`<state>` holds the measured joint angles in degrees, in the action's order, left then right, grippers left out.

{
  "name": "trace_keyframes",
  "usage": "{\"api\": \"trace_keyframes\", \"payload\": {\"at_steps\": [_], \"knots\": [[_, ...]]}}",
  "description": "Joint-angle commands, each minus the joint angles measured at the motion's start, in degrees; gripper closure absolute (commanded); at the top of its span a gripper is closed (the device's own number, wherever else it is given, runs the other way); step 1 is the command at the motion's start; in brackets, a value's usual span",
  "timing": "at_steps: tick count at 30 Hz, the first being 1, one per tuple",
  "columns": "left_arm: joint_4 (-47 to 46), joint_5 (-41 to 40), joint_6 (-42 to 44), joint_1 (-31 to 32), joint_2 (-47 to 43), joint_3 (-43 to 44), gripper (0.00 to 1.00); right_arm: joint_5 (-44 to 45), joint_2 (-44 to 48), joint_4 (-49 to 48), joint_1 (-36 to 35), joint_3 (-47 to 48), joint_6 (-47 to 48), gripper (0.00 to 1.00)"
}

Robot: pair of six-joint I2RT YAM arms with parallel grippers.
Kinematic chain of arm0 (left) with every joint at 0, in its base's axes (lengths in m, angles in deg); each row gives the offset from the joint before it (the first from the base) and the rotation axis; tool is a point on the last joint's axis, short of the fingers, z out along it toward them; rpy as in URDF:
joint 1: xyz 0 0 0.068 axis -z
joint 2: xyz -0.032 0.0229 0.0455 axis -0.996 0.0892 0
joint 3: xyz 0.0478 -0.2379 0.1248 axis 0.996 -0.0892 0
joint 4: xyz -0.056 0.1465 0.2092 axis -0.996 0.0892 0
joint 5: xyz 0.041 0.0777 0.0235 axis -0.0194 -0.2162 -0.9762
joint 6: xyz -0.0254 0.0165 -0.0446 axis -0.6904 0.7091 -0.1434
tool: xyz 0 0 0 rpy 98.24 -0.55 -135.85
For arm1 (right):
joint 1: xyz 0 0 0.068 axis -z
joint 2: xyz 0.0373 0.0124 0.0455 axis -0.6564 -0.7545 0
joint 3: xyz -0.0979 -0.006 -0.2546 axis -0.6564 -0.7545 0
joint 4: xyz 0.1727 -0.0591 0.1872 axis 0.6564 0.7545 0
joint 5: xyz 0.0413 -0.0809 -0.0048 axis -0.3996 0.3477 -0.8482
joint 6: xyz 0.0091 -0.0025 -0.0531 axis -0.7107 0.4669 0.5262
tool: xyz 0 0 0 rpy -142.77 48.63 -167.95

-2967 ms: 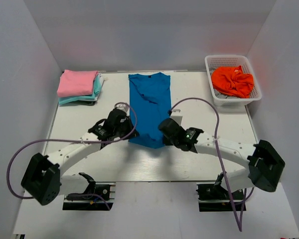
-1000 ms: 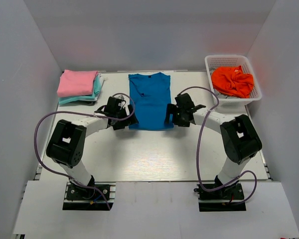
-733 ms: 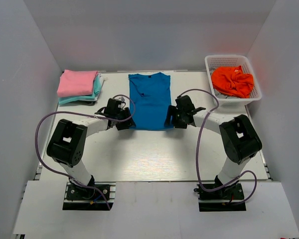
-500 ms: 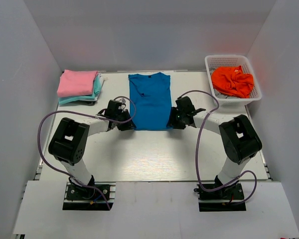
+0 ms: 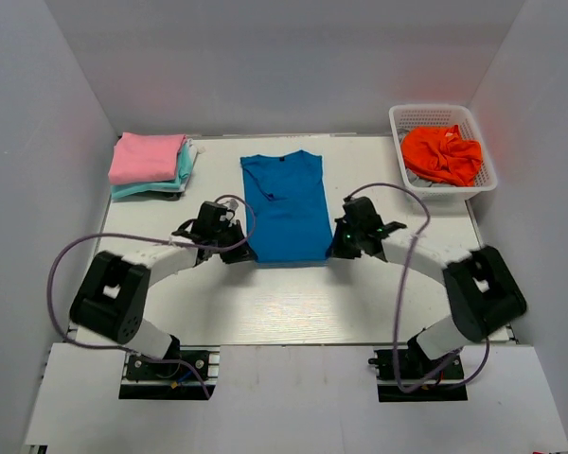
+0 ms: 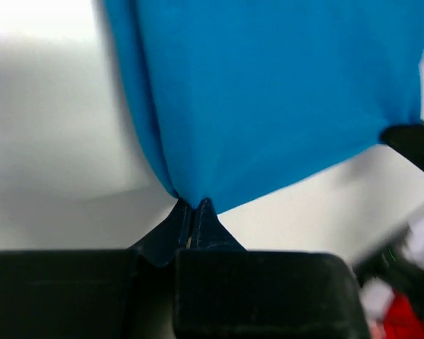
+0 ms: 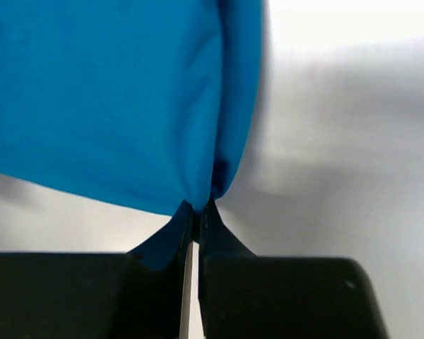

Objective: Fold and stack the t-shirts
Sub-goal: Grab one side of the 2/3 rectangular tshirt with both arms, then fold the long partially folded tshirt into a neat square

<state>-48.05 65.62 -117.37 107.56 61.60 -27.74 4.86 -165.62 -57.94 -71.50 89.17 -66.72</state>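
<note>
With the blue t-shirt still lengthwise and both hem corners held, I need to raise my left gripper, swing it outward, then down onto the collar end (image 5: 257, 165) to release.
A bright blue t-shirt (image 5: 284, 203) with a small dark tag at its blue collar lies lengthwise on the white table (image 5: 265, 303), sleeves folded in. My left gripper (image 5: 243, 248) is shut on its near left corner (image 6: 187, 191). At the near right corner (image 7: 198, 194) my right gripper (image 5: 333, 248) is shut on the hem the same way. Both corners bunch up into the fingertips, and the cloth (image 6: 268, 92) spreads away from them in the wrist views. A pink t-shirt (image 5: 147, 156) sits folded on a pale teal one (image 5: 156, 184) at the back left. An orange-red t-shirt (image 5: 442, 154) lies crumpled in the basket.
The white lattice basket (image 5: 403, 170) stands at the back right corner of the table. Grey walls close in the table on three sides. Purple cables (image 5: 398, 194) arc over both arms.
Both grippers have closed on the near corners of the blue t-shirt. The arms pulled back toward me and the near hem has come forward and spread a little.
</note>
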Motion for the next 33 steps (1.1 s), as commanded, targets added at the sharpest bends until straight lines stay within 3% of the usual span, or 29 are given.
{"api": "trace_keyframes", "payload": {"at_steps": [1, 4, 6, 10, 13, 21, 26, 33], "knots": [[5.97, 9.55, -1.92, 2.01, -13.02, -4.15, 1.0, -5.14, 13.5, 6.47, -0.98, -4.79, 2.41, 1.0], [9.74, 15.11, -3.43, 3.42, -20.17, -7.67, 1.0, -10.69, 26.18, 10.16, -1.95, -10.24, 4.88, 1.0], [16.94, 17.14, -3.43, 3.95, -26.94, -7.67, 1.0, -13.42, 35.8, 13.41, -2.3, -12.62, 6.72, 1.0], [23.64, 21.26, -3.51, 4.48, -37.13, -6.35, 1.0, -13.51, 44.99, 22.73, -2.66, -8.87, 8.31, 1.0], [24.35, 21.81, -5.19, 4.48, -42.24, -5.12, 1.0, -14.39, 50.09, 22.93, -2.74, -7.01, 8.05, 1.0], [22.52, 16.63, -6.25, 4.48, -43.83, -2.75, 1.0, -12.29, 47.04, 18.55, -2.74, -5.42, 8.13, 1.0], [17.41, 12.85, -6.25, 4.48, -39.71, 0.49, 1.0, -5.54, 42.75, 14.76, -2.48, -2.44, 6.65, 1.0], [15.3, 1.08, -6.25, 3.87, -33.48, 5.33, 1.0, 3.34, 35.01, 14.05, -2.22, 3.45, 5.41, 1.0]]}}
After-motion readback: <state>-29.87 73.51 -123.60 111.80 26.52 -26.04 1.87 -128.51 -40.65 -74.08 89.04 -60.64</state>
